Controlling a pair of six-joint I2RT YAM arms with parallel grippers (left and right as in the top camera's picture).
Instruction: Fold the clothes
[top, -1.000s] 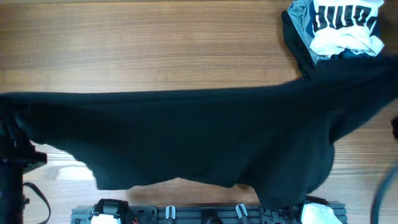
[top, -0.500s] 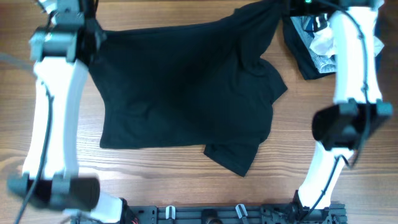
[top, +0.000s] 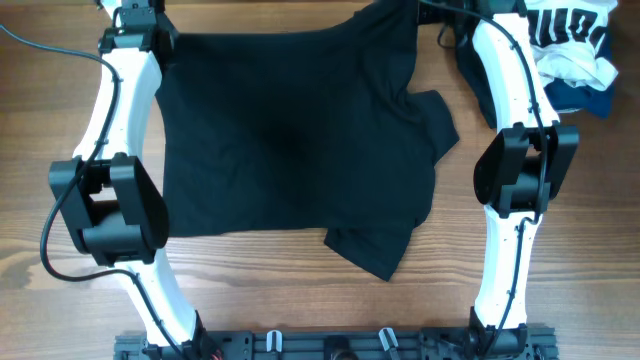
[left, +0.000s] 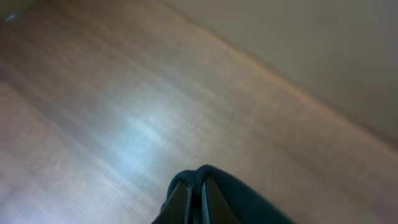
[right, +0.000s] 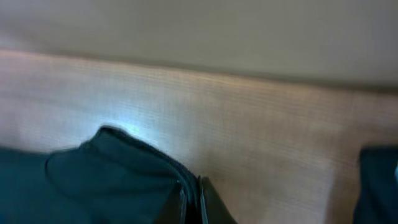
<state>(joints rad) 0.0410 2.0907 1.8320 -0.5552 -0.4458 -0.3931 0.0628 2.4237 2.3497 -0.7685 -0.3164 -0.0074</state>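
Observation:
I need to move my left gripper back and down next and let go of the garment's far corner over the garment's side edge by this arm (top: 184, 118), because the garment's body lies spread flat there.
The clothes, one plain black garment (top: 290, 140), lie spread over the middle of the wooden table, with a sleeve (top: 375, 250) folded out at the near right. Both arms reach to the far edge. My left gripper (top: 150, 25) is shut on the garment's far left corner. In the left wrist view a fold of black fabric (left: 249, 205) wraps over that gripper (left: 196, 186). My right gripper (top: 425, 10) is shut on the far right corner. The right wrist view shows black cloth (right: 112, 174) pinched between its fingers (right: 191, 183).
A pile of other clothes sits at the far right corner: a white-and-navy lettered garment (top: 570, 40) over dark blue cloth (top: 590, 100). A dark edge of that pile (right: 379, 180) shows in the right wrist view. A metal rail (top: 330, 345) runs along the table's front.
The garment, held up and stretched wide a second ago, has been carried away and its near part laid on the table, the far edge still held up. Both arms have stretched to the far edge, still gripping its corners.

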